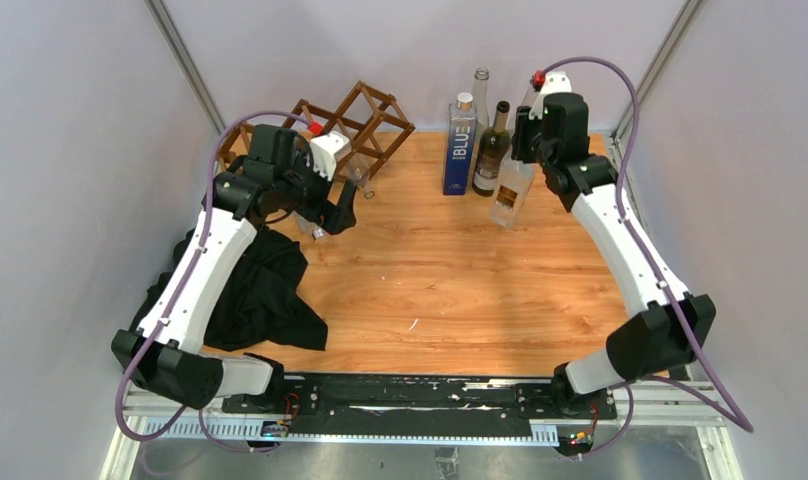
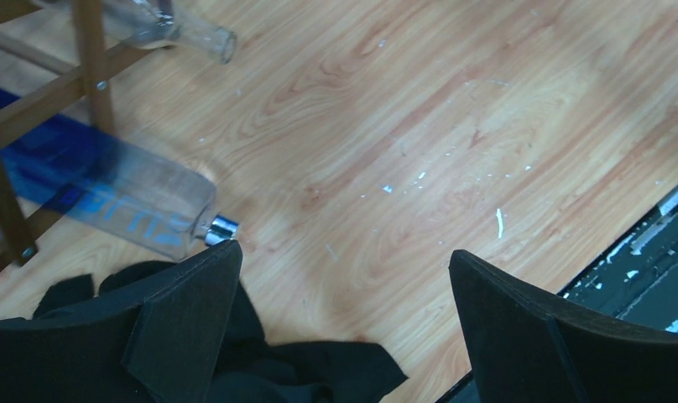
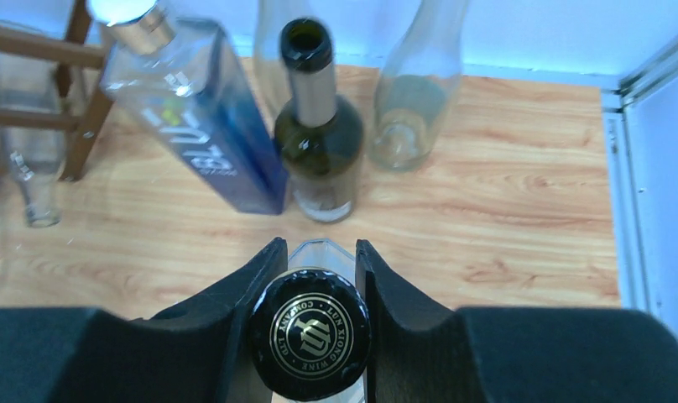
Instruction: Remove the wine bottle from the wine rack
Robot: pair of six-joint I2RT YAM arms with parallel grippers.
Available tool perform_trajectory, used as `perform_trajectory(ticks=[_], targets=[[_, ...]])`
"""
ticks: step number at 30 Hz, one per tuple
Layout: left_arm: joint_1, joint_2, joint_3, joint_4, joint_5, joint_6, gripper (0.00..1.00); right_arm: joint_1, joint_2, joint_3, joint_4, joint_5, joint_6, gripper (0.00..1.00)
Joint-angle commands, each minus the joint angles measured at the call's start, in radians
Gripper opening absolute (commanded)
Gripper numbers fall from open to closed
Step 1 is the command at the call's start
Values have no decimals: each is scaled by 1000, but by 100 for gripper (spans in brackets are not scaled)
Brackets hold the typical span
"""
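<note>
Next, my right gripper will shift to its right in the top view, lower and release the cap, as bare tabletop lies below it there past the dark green bottle.
The dark wooden lattice wine rack point(image 1: 365, 115) stands at the back left. Two clear bottles lie in it, necks pointing out: one plain point(image 1: 363, 180), and one with blue lettering and a silver cap point(image 2: 117, 201), low in the rack point(image 2: 92, 71). My left gripper point(image 1: 327, 220) is open and empty just in front of the rack; in the left wrist view point(image 2: 344, 256) its left fingertip is next to the silver cap point(image 2: 221, 228). My right gripper point(image 3: 316, 252) is shut on the black-capped neck of a clear wine bottle point(image 3: 312, 332), held slightly tilted at the back right point(image 1: 510, 190).
A blue bottle point(image 1: 460, 145), a dark green bottle point(image 1: 492, 150) and a tall clear bottle point(image 1: 480, 85) stand close left of the held bottle. A black cloth point(image 1: 260, 290) lies by the left arm. Walls and frame posts close in the sides and back.
</note>
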Motion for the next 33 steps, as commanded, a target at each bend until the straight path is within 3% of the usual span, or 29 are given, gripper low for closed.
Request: perform_trajectory(ticks=[1,18,33], targets=[[37,24,68,-78,-23,35,100,-52,72,142,93,32,-66,0],[75,117,190,-180,-68,154,100,-215,343,318,145,30,-74,0],[75,123,188,-178,-27,124,100,-273,486,372,204,76,10,0]])
